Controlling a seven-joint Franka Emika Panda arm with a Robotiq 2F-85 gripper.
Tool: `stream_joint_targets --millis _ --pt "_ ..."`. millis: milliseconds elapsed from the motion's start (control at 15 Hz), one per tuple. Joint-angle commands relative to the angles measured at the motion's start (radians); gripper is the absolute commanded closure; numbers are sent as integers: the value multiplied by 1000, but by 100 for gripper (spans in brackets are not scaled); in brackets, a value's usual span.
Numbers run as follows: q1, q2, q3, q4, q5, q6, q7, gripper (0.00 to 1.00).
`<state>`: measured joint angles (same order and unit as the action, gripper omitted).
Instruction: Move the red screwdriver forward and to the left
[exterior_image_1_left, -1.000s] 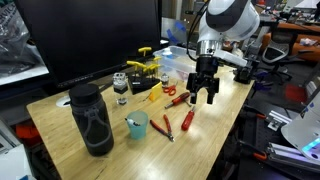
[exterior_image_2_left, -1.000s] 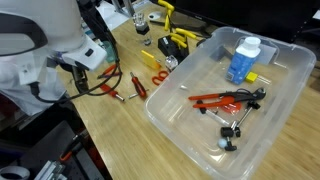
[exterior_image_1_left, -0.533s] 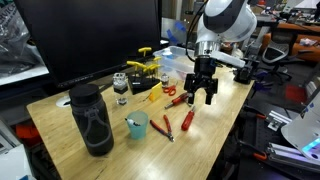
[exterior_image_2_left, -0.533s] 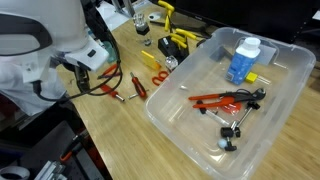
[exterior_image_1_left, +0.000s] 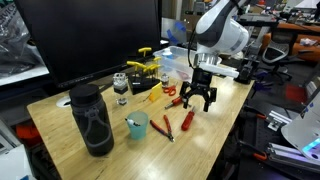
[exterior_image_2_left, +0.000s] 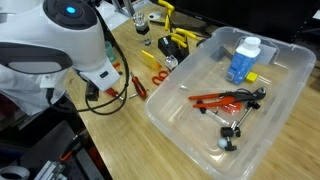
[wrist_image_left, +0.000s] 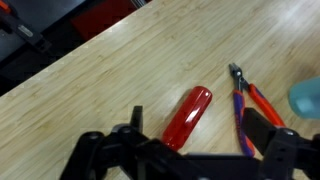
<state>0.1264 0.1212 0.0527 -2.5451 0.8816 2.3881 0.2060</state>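
The screwdriver's red handle (exterior_image_1_left: 187, 121) (wrist_image_left: 187, 119) lies below the robot's gripper at a slant between its fingers, so the robot will lower and turn the gripper to straddle it squarely.
The red screwdriver (exterior_image_1_left: 187, 119) lies flat on the wooden table, right of the teal cup (exterior_image_1_left: 137, 125). In the wrist view its solid red handle (wrist_image_left: 187, 117) lies between my two black fingers. My gripper (exterior_image_1_left: 199, 97) hangs open and empty well above it, not touching it. In an exterior view my arm (exterior_image_2_left: 75, 45) covers the gripper and the spot below it.
Red and purple pliers (wrist_image_left: 250, 105) lie beside the screwdriver towards the cup. A red looped tool (exterior_image_1_left: 172, 97), an orange item (exterior_image_1_left: 155, 93) and yellow-handled hex keys (exterior_image_1_left: 145, 65) stand further back, and a black bottle (exterior_image_1_left: 92, 118) stands at the front left. A clear bin (exterior_image_2_left: 225, 90) holds a blue bottle.
My arm has leaned over and the gripper has come down a little towards the red screwdriver, still open. The screwdriver has not moved.
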Motion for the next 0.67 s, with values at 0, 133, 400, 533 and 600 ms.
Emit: stream_joint_targets --millis 0,133,400,533,600 --pt "-3 84 14 37 70 89 127 0" --pt "12 128 15 54 79 141 230 0" --pt "58 190 20 88 66 209 469 0" --pt "70 205 28 99 69 199 551 0" --pt "76 208 33 102 78 203 582 0"
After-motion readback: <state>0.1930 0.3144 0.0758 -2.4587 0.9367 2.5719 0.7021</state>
